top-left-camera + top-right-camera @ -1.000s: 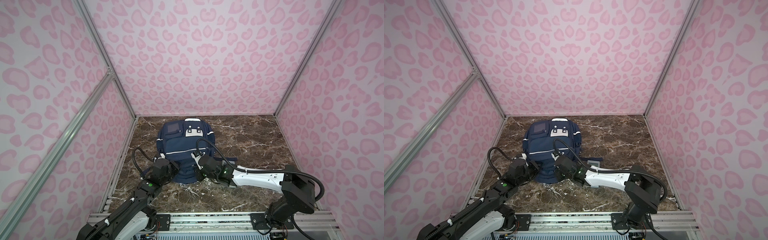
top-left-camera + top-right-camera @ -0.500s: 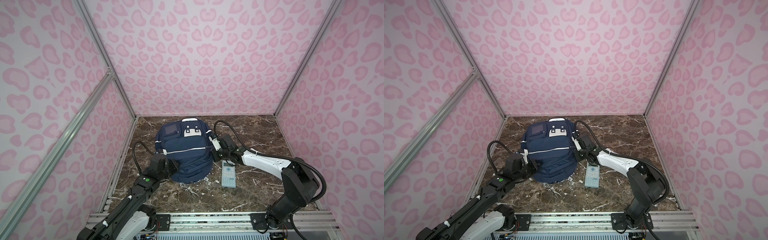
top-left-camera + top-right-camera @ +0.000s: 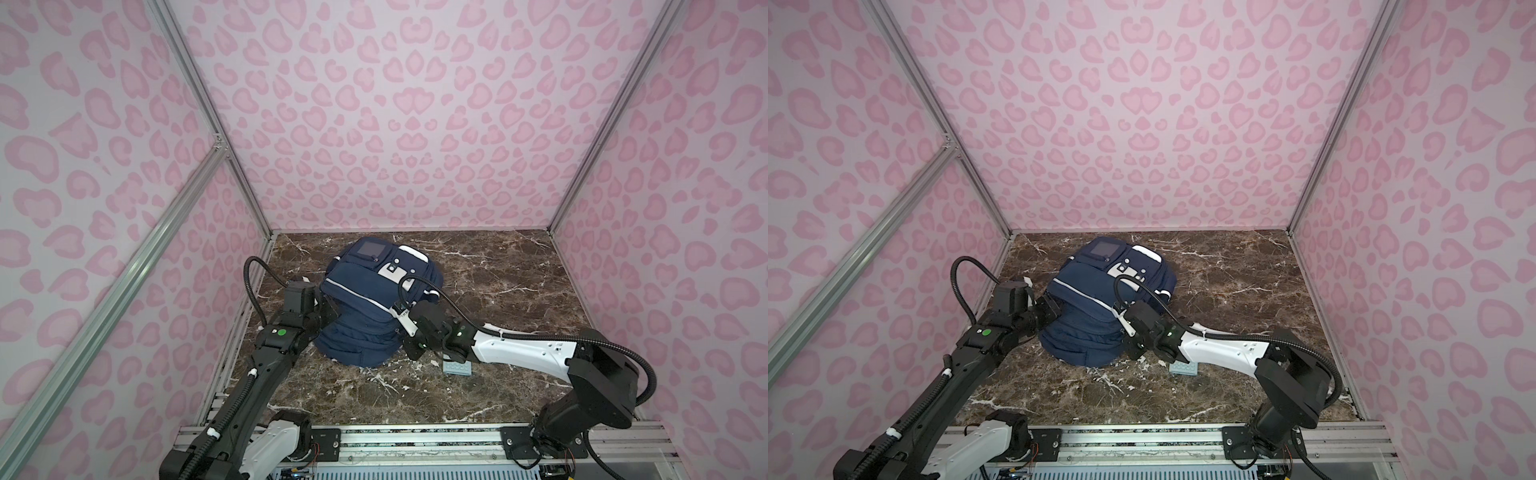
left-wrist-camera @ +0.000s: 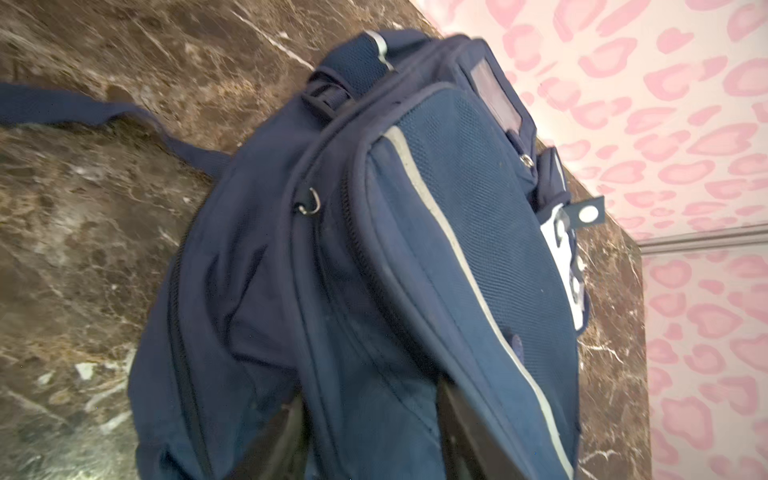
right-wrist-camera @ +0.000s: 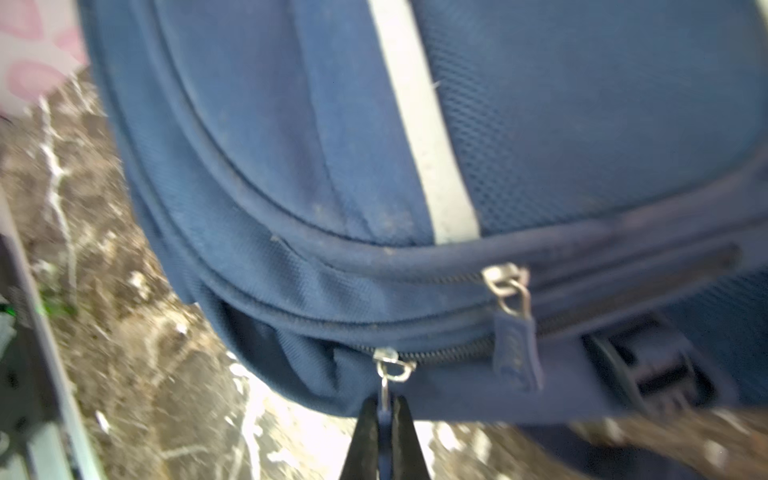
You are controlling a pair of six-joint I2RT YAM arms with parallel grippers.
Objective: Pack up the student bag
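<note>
Next, my right gripper moves outward to the zipper track point(image 5: 620, 302) beside the black buckle and releases the metal pull point(image 5: 388, 365) there, since that part of the track lies outward of it.
The student bag point(image 3: 365, 291) point(image 3: 1088, 299), a navy backpack with white stripes, lies at the middle left of the marble floor in both top views. My left gripper point(image 3: 328, 309) point(image 3: 1054, 309) presses into its left side. In the left wrist view the left gripper point(image 4: 370, 415) is open, and a fold of the bag point(image 4: 415, 249) bulges between its fingers point(image 4: 455, 419). My right gripper point(image 3: 403, 330) point(image 3: 1126, 328) is at the bag's near right edge. In the right wrist view the right gripper point(image 5: 386, 409) is shut on a metal zipper pull point(image 5: 388, 365) of the bag point(image 5: 291, 145).
A small light blue patterned item point(image 3: 457, 368) point(image 3: 1183, 368) lies on the floor point(image 3: 519, 291) partly under my right arm. A second zipper pull with a fabric tab point(image 5: 513, 332) and a black buckle point(image 5: 648, 370) sit beside the held one. Pink patterned walls close in three sides.
My right gripper has swung from the bag's far right side back toward its near right edge. The bag has turned a little. My left gripper's jaws have parted.
</note>
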